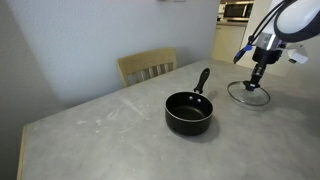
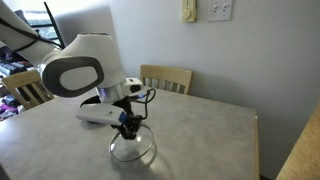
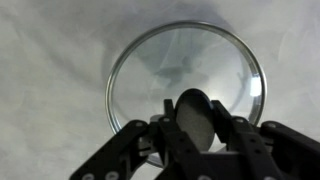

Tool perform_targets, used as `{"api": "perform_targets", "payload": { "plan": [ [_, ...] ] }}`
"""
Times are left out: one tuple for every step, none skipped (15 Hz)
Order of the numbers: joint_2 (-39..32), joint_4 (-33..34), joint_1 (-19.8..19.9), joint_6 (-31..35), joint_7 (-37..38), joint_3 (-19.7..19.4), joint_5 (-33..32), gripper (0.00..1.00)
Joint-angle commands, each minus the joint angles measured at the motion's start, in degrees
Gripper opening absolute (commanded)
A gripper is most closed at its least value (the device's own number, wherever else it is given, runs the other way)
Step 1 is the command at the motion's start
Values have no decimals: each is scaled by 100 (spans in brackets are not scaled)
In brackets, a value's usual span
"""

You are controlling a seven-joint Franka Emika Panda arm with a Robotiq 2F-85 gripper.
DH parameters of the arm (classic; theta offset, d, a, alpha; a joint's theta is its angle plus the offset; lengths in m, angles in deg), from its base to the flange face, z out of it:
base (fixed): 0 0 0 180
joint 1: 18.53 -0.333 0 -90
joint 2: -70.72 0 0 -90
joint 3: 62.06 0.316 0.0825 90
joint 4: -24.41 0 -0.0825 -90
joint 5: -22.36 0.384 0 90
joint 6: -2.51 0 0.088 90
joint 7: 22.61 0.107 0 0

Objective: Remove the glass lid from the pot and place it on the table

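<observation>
My gripper will next move down and slightly away from my base to set the lid down flat and let go of its black knob (image 3: 194, 112).
The glass lid (image 1: 247, 94) lies flat on or just above the table (image 1: 100, 135) at its far right, apart from the pot. The black pot (image 1: 188, 112) stands uncovered mid-table, its handle (image 1: 202, 78) pointing toward the wall. My gripper (image 1: 258, 76) points straight down over the lid's centre. In the wrist view the fingers (image 3: 195, 128) close on both sides of the black knob (image 3: 194, 112), with the glass disc (image 3: 180, 55) below. The lid (image 2: 132, 150) and gripper (image 2: 129, 128) also show in an exterior view; the pot is hidden there.
A pale wooden chair (image 1: 147, 66) stands at the table's far side against the wall, also seen in an exterior view (image 2: 167, 77). The table's edge (image 2: 258, 130) runs close beyond the lid. A second chair (image 2: 28, 88) stands behind the arm.
</observation>
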Motion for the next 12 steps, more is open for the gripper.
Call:
{"api": "perform_targets", "payload": {
  "plan": [
    [-223, 265, 227, 34, -132, 235, -6, 15],
    [-268, 308, 246, 34, -133, 269, -5, 15],
    [-314, 345, 263, 24, -136, 298, -8, 15],
    [-343, 370, 279, 12, -139, 324, -13, 15],
    [-382, 401, 298, 4, -142, 353, -12, 15],
    [-430, 432, 320, 6, -143, 379, -7, 15],
    [-467, 450, 340, 6, -150, 406, 1, 15],
    [-499, 471, 356, 7, -152, 427, 2, 15],
    [-535, 496, 381, 7, -160, 454, 14, 15],
    [-563, 518, 401, -4, -165, 478, 17, 15],
    [-590, 543, 422, -11, -171, 503, 21, 15],
    [-609, 567, 451, -25, -191, 532, 34, 15]
  ]
}}
